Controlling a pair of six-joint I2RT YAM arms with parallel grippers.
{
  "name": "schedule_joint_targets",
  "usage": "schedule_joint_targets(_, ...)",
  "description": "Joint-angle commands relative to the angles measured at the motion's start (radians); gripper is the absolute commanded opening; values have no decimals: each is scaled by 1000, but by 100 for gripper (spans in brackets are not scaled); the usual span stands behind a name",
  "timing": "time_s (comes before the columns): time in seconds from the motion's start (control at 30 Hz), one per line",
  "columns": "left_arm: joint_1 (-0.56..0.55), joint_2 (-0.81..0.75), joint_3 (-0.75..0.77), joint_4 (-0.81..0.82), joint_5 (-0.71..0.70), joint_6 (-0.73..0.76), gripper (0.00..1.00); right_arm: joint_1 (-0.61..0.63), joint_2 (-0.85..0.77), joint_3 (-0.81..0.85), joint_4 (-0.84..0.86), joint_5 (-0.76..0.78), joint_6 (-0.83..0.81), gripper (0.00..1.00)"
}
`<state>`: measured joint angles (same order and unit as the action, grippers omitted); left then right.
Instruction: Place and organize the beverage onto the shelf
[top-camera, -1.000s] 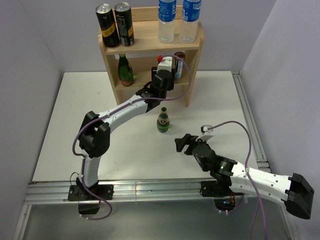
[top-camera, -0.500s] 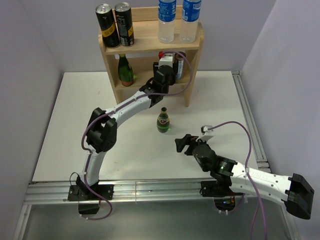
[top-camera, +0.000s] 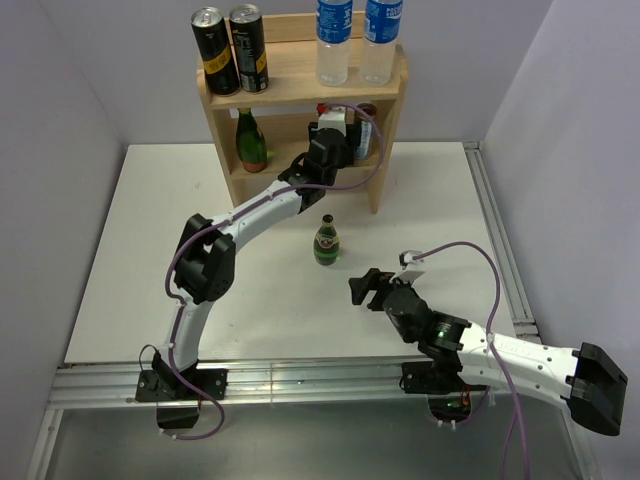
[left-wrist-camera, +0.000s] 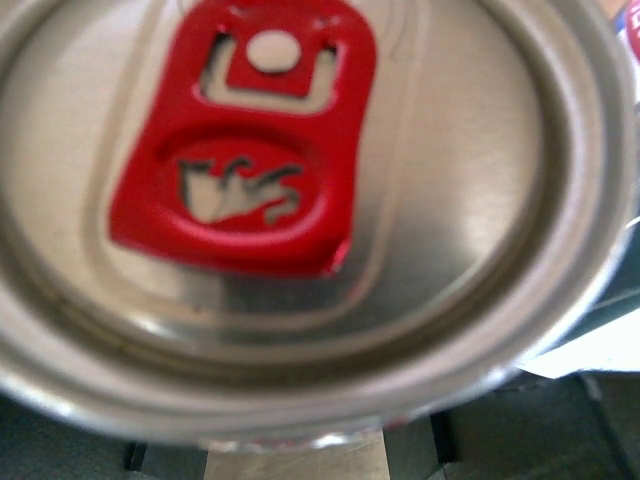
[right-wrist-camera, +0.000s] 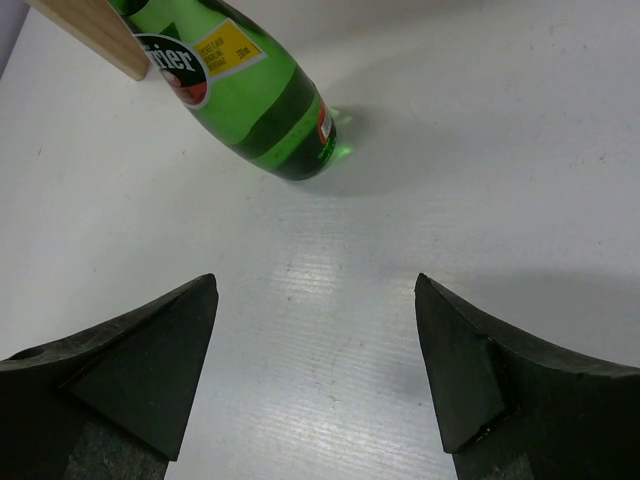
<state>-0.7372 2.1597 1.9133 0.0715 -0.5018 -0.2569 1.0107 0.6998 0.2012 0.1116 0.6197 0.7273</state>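
Observation:
I should move my left gripper a little toward the second can next and open it beside that can, because the silver can is already inside the shelf's middle level.
The light-wood shelf stands at the back of the table. My left gripper reaches into its middle tier, shut on a silver can with a red tab; the can's top fills most of the left wrist view and hides the fingertips. A second can stands just to its right on that tier. A green glass bottle stands upright on the table before the shelf. My right gripper hovers low to the right of it, open and holding nothing; the bottle lies ahead of its fingers.
Two black cans and two water bottles stand on the top tier, and another green bottle on the middle tier's left. A shelf side panel's edge shows next to the bottle. Walls close in on both sides.
My left arm has pushed the can further into the middle tier, toward the back and right. The right arm has barely moved.

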Motion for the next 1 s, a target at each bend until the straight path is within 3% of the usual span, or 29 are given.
schedule_joint_targets(0.0,-14,0,49,27,117,-41,0,-4,-2,-8,33,21,-2,86)
schedule_joint_targets(0.2,-24,34,81,14,224,-13,0,-4,-5,-6,31,23,-2,86)
schedule_joint_targets(0.47,-24,37,66,18,261,-13,0,-4,7,-3,37,21,-3,86)
schedule_joint_targets(0.53,-24,34,64,10,244,-12,12,-4,9,-3,40,20,-5,86)
schedule_joint_targets(0.57,-24,32,55,10,233,-10,28,-4,9,-2,40,21,-5,87)
schedule_joint_targets(0.67,-24,16,23,22,212,-2,56,-4,10,-2,40,20,-5,86)
schedule_joint_targets(0.77,-24,-1,-5,28,207,4,70,-4,12,-3,40,18,-3,86)
schedule_joint_targets(0.9,-25,-21,-34,25,204,7,75,-4,15,-3,45,18,-3,86)
schedule_joint_targets(0.97,-27,-43,-69,39,200,7,86,-4,21,-2,46,20,-5,87)
